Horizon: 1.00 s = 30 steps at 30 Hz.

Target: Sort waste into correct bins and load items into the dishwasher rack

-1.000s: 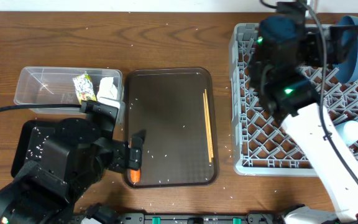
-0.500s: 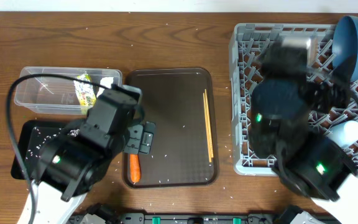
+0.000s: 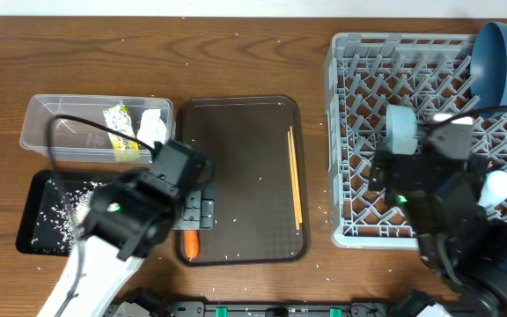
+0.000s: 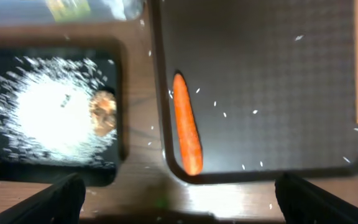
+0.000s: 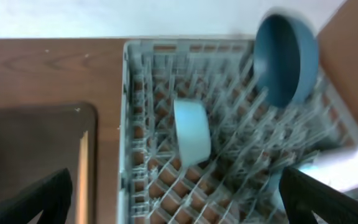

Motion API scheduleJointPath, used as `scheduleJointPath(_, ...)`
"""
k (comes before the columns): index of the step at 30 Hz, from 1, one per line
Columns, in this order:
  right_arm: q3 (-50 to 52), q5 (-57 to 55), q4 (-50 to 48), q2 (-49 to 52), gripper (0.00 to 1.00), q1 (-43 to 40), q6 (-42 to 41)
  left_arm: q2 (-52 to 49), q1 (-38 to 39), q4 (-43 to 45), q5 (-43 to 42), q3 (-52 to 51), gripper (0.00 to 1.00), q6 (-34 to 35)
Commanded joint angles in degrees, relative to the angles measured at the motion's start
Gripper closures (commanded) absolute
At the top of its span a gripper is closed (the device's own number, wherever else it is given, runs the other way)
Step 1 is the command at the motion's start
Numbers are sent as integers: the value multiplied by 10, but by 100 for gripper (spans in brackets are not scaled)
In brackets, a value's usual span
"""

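My left gripper lowers its open fingers around the carrot's middle (image 4: pixel 188 127) next and closes on its sides. The orange carrot lies below, running lengthwise between them.
The orange carrot (image 4: pixel 186 124) lies at the near left corner of the brown serving tray (image 3: pixel 240 150), and the chopsticks (image 3: pixel 294 176) lie along its right side. My left gripper (image 4: pixel 179 208) hovers open just short of the carrot, holding nothing. The black tray (image 3: pixel 33 242) holds loose rice (image 4: pixel 48 115) and a tan scrap (image 4: pixel 103 112). The clear tub (image 3: pixel 60 132) holds the wrapper (image 3: pixel 120 123) and tissue (image 3: pixel 152 128). In the grey rack (image 5: pixel 148 124) stand the blue plate (image 5: pixel 286 57), a light-blue cup (image 5: pixel 191 132) and a white bowl (image 5: pixel 353 168). My right gripper (image 5: pixel 179 205) is open and empty above the rack's front.
Stray rice grains dot the wooden table (image 3: pixel 236 53) and the serving tray. The black tray sits directly in front of the clear tub, left of the serving tray. The rack fills the right side up to the table's edge.
The right arm has drawn back toward the near edge. The right arm left the back of the rack, uncovering the light-blue cup. The left arm swung right off the black tray.
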<state>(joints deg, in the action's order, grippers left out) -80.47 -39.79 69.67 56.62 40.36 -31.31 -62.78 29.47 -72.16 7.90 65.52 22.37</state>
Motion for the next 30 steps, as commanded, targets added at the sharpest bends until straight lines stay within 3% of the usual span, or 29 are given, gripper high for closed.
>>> scheduleJointPath(1, 0, 69, 26, -5, 1, -29, -115, -16, 1, 40, 0, -90, 4, 70)
scheduleJointPath(5, 0, 101, 51, -3, 1, -42, -119, -50, 1, 125, -8, -176, 8, 88)
scheduleJointPath(9, 0, 103, 66, 0, 1, -42, -120, -99, 1, 174, -9, -205, 25, 88)
scheduleJointPath(15, 0, 103, 78, 11, 1, -42, -120, -188, 1, 218, -19, -221, 44, 88)
scheduleJointPath(25, 0, 103, 104, 47, 1, -42, -120, -270, 1, 252, -19, -221, 44, 88)
scheduleJointPath(30, 0, 101, 106, 52, 1, -42, -120, -272, 1, 269, -26, -221, 53, 85)
